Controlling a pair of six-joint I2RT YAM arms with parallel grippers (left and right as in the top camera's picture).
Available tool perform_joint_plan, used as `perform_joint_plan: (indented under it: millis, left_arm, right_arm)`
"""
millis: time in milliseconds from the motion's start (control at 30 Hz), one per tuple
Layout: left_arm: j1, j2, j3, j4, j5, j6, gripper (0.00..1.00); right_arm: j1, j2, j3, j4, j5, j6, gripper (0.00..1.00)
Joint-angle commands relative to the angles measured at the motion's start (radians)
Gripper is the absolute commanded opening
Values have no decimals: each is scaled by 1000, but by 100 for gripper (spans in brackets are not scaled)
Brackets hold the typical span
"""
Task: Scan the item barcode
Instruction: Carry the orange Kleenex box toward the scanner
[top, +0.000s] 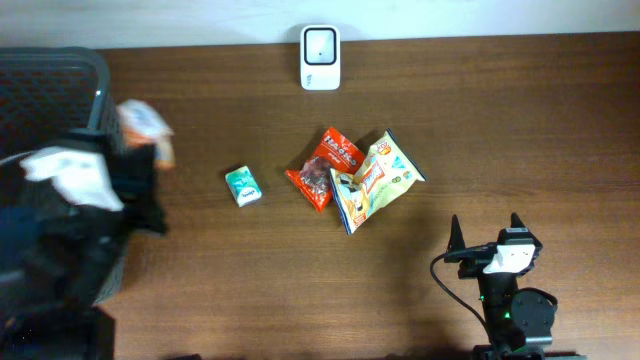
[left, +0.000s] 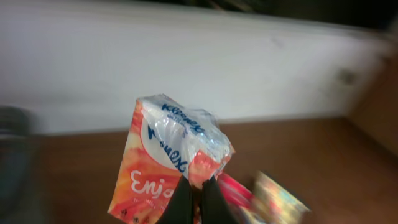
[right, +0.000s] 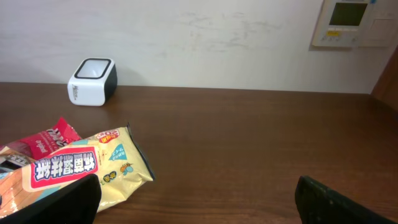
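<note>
My left gripper holds the pack (top: 146, 124) and next needs to move down and to the right in the overhead view. It should release it there, because the tabletop is bare beside the green packet.
My left gripper (left: 198, 200) is shut on the lower corner of an orange and white tissue pack (left: 163, 163) with blue lettering, and holds it up above the table. From overhead, the same pack (top: 146, 124) shows blurred at the table's left side, just right of the basket. The white scanner (top: 320, 58) stands upright at the back edge of the table, and the right wrist view has the scanner (right: 92, 81) at far left. My right gripper (top: 486, 236) rests open near the front right, nothing between its fingers (right: 69, 202).
A green packet (top: 243, 186), a red snack bag (top: 322, 167) and a yellow snack bag (top: 376, 180) lie mid-table. A black basket (top: 50, 80) takes up the left edge. A wall panel (right: 348, 22) hangs behind the table.
</note>
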Motion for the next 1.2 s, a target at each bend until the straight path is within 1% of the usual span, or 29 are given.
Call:
perform_joint_plan:
  millis: [0, 100, 133, 233, 333, 500, 633, 700, 733, 800, 833, 867, 900, 933, 967, 1033, 1067, 1100, 1133, 1167]
  left_arm:
    - [-173, 103, 0, -50, -53, 14, 0]
    - [-312, 216, 0, -70, -253, 15, 0]
    - [-370, 279, 0, -71, -333, 14, 0]
    - [-459, 406, 0, -72, -445, 14, 0]
    - [-527, 545, 0, -72, -523, 14, 0]
    - [-587, 781, 0, -57, -640, 13, 0]
    - [-594, 931, 0, -29, -644, -48, 0]
    - [-594, 985, 0, -4, -617, -53, 0]
    - [-594, 999, 0, 4, -599, -53, 2]
    - [-594, 1007, 0, 14, -575, -53, 8]
    - [-594, 1007, 0, 18, -571, -53, 16]
    - [-594, 1007, 0, 23, -570, -53, 27]
    - [-594, 1006, 5, 23, -570, -53, 32]
    - [-594, 1006, 12, 20, -569, -53, 35]
    - [-594, 1005, 24, 11, -569, -53, 45]
    - [-594, 990, 79, -50, -569, -53, 53]
    - [-593, 980, 109, -84, -569, -53, 69]
    - [-591, 966, 151, -124, -569, -53, 82]
    - [-587, 951, 190, -158, -569, -53, 86]
    - [-584, 931, 230, -192, -569, -53, 87]
  right_arm:
    - [-6, -8, -9, -3, 9, -2, 99]
    - [-6, -8, -9, -3, 9, -2, 99]
    - [-6, -8, -9, -3, 9, -2, 99]
    - [-6, -8, -9, -3, 9, -2, 99]
    - [-6, -8, -9, -3, 9, -2, 99]
    - [-6, -8, -9, -3, 9, -2, 98]
    - [-6, -8, -9, -3, 9, -2, 99]
    - [-6, -8, -9, -3, 9, -2, 98]
    - [-6, -8, -9, -3, 9, -2, 99]
    - [-6, -8, -9, -3, 9, -2, 99]
    - [-6, -8, -9, -3, 9, -2, 99]
    - [-6, -8, -9, -3, 9, -2, 98]
    - [-6, -8, -9, -3, 9, -2, 99]
    - [-6, -8, -9, -3, 9, -2, 99]
    - [-6, -8, -9, -3, 9, -2, 99]
    - [-6, -8, -9, -3, 9, -2, 99]
    - [-6, -8, -9, -3, 9, -2, 99]
    - [-6, -8, -9, -3, 9, -2, 98]
    - [-6, -8, -9, -3, 9, -2, 99]
    - [-6, -8, -9, -3, 9, -2, 99]
